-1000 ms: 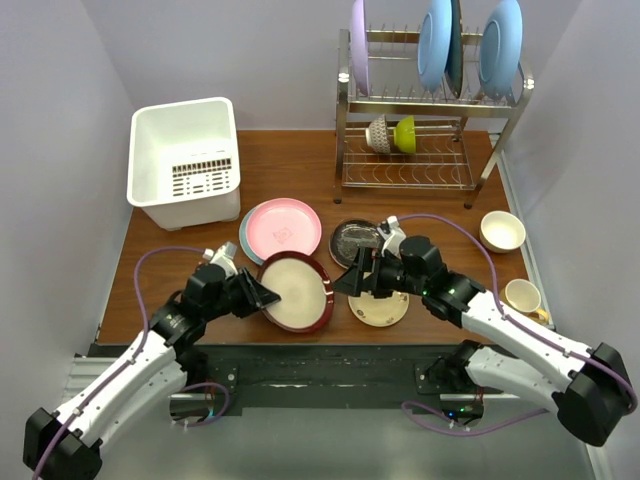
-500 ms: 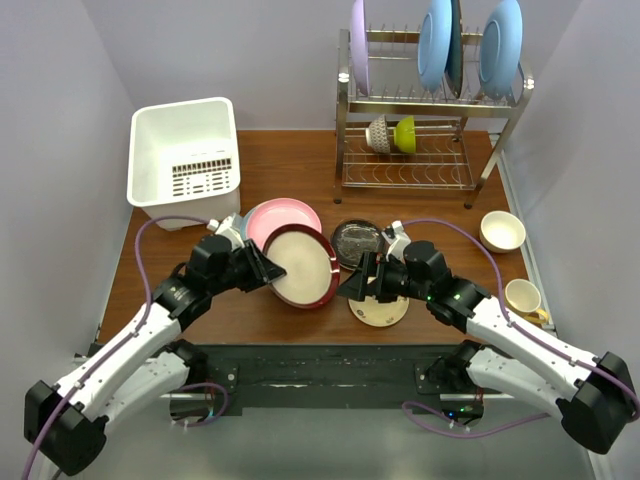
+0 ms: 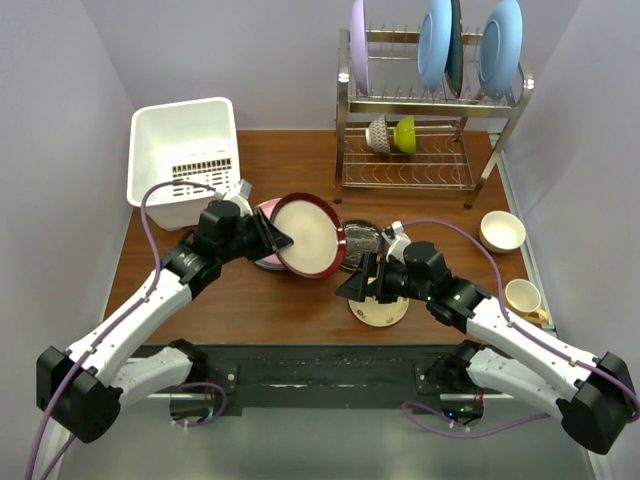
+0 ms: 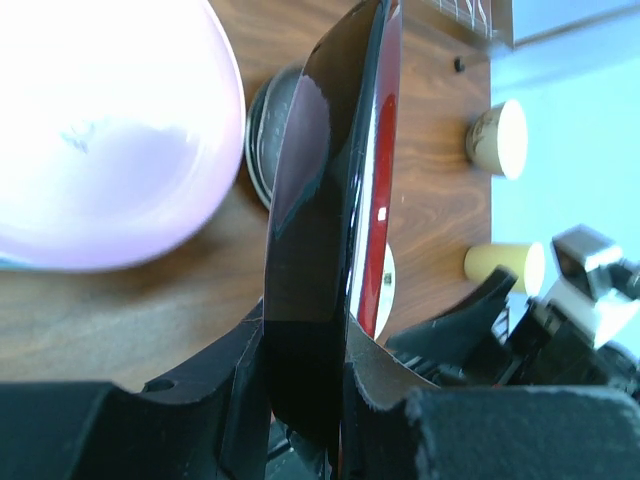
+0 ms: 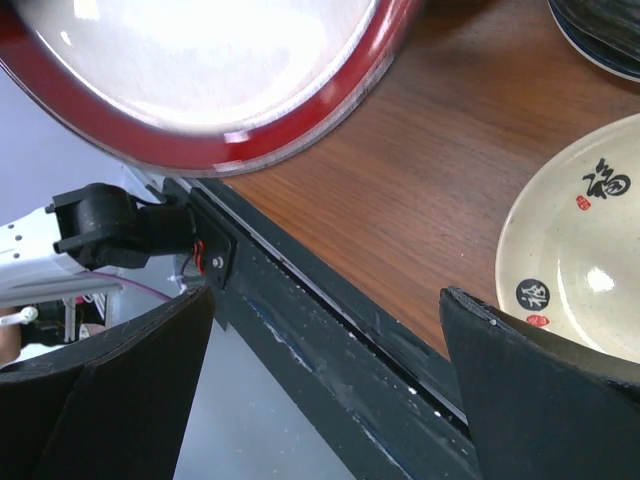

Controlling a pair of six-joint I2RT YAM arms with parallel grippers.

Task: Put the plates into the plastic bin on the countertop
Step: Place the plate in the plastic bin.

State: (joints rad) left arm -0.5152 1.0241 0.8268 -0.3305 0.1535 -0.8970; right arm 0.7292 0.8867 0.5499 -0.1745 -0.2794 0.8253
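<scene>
The bottom of the white plastic bin is empty, so my left gripper will next move outward and to the left in the top view, then go down inside the white plastic bin and let go of the cream plate.
My left gripper is shut on the edge of the cream plate with the maroon rim, which hangs tilted above the countertop. In the left wrist view that plate stands edge-on between the two fingers. Under it lie the pink plate and the dark glass plate. The white plastic bin stands at the back left, up and to the left of the gripper. My right gripper is open and empty beside the small yellowish plate.
A steel wire rack at the back right holds blue and lilac plates and small bowls. A cream bowl and a mug sit on the right. Walls close in on both sides.
My left gripper already held the maroon-rimmed plate tilted in the air and has carried it back over the pink plate. The right arm has barely moved.
</scene>
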